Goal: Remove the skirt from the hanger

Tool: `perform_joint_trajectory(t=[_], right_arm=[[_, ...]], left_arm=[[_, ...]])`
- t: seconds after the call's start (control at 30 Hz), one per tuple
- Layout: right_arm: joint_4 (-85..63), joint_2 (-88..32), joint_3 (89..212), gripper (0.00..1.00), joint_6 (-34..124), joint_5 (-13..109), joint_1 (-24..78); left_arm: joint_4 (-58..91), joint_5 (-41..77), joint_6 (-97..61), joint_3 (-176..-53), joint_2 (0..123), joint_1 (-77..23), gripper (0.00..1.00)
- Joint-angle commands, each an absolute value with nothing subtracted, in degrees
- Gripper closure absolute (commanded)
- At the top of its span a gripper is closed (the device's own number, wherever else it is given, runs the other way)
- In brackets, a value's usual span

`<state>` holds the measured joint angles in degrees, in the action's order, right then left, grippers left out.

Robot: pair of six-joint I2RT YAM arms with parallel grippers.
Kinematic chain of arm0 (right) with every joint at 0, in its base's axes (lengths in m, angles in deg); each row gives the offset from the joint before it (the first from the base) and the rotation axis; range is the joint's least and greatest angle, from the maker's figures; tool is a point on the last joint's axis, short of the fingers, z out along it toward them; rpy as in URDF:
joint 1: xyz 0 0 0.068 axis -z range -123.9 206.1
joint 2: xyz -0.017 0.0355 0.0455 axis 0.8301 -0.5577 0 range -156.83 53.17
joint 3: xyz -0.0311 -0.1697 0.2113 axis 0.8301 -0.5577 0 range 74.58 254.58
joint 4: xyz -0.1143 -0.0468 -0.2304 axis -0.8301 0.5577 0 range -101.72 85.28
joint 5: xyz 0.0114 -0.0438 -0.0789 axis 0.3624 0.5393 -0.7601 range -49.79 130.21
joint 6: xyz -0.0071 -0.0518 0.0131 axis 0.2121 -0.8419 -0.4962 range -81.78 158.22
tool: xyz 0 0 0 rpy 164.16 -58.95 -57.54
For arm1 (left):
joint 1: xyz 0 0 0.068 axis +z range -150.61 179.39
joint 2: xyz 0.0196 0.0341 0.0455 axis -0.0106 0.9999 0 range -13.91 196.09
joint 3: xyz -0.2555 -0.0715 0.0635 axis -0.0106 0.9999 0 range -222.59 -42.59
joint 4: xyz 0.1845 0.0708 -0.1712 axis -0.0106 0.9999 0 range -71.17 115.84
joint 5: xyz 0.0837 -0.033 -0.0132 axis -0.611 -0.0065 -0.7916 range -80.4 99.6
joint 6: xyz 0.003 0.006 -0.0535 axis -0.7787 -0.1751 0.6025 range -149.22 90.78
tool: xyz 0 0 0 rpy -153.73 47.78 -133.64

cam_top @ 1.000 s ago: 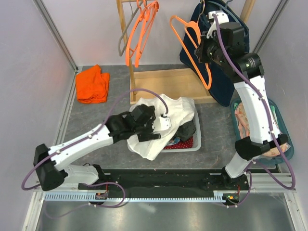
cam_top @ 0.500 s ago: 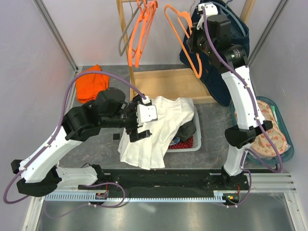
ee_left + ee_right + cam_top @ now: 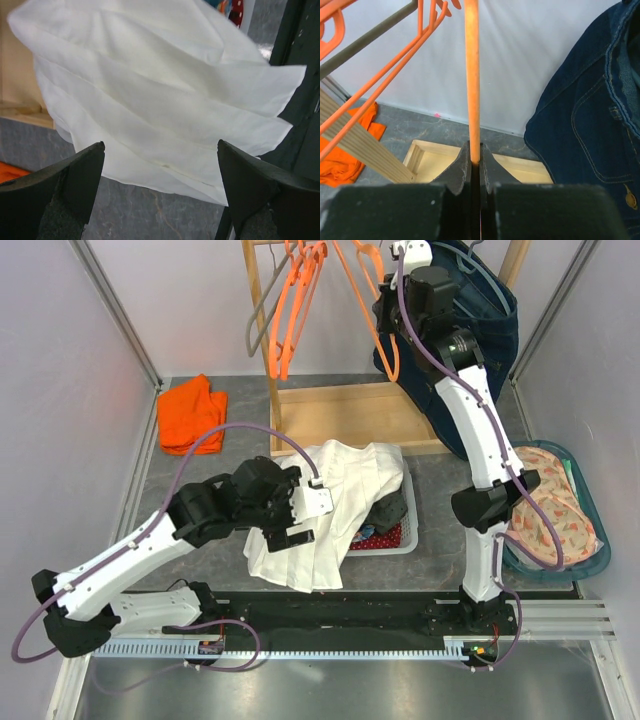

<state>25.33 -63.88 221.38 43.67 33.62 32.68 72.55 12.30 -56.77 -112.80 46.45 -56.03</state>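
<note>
My right gripper has a bare hanger, so next I will move it slightly to the left (image 3: 368, 304) in the top view, toward the other orange hangers, and then open it.
The white skirt (image 3: 325, 515) lies crumpled over the left part of the white basket (image 3: 405, 535) and onto the table; it fills the left wrist view (image 3: 150, 95). My left gripper (image 3: 300, 522) is open and empty just above its near edge, the fingers (image 3: 70, 180) wide apart. My right gripper (image 3: 392, 312) is high at the rack, shut on an orange hanger (image 3: 372, 300); the hanger's bar (image 3: 471, 75) runs up from between the shut jaws. The hanger carries no garment.
A wooden rack (image 3: 262, 340) with more orange and grey hangers (image 3: 290, 310) stands at the back. A denim jacket (image 3: 470, 350) hangs at the right. Folded orange cloth (image 3: 192, 415) lies at the back left. A teal tray (image 3: 590, 560) of clothes sits at the right.
My right gripper has carried the orange hanger left toward the rack. My left gripper has let the skirt go and drawn back a little, and the skirt has settled lower.
</note>
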Motion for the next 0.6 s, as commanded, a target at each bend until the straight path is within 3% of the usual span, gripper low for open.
perform_joint_trajectory(t=[0.0, 0.57], right_arm=[[18.25, -65.13, 224.35, 1.0, 42.18, 32.47, 32.9], [22.99, -65.92, 219.87, 1.0, 43.23, 30.37, 29.48]], left_arm=[[67.62, 8.02, -56.37, -109.04, 45.06, -56.24, 0.0], [65.77, 5.39, -57.78, -112.02, 46.99, -56.15, 0.0]])
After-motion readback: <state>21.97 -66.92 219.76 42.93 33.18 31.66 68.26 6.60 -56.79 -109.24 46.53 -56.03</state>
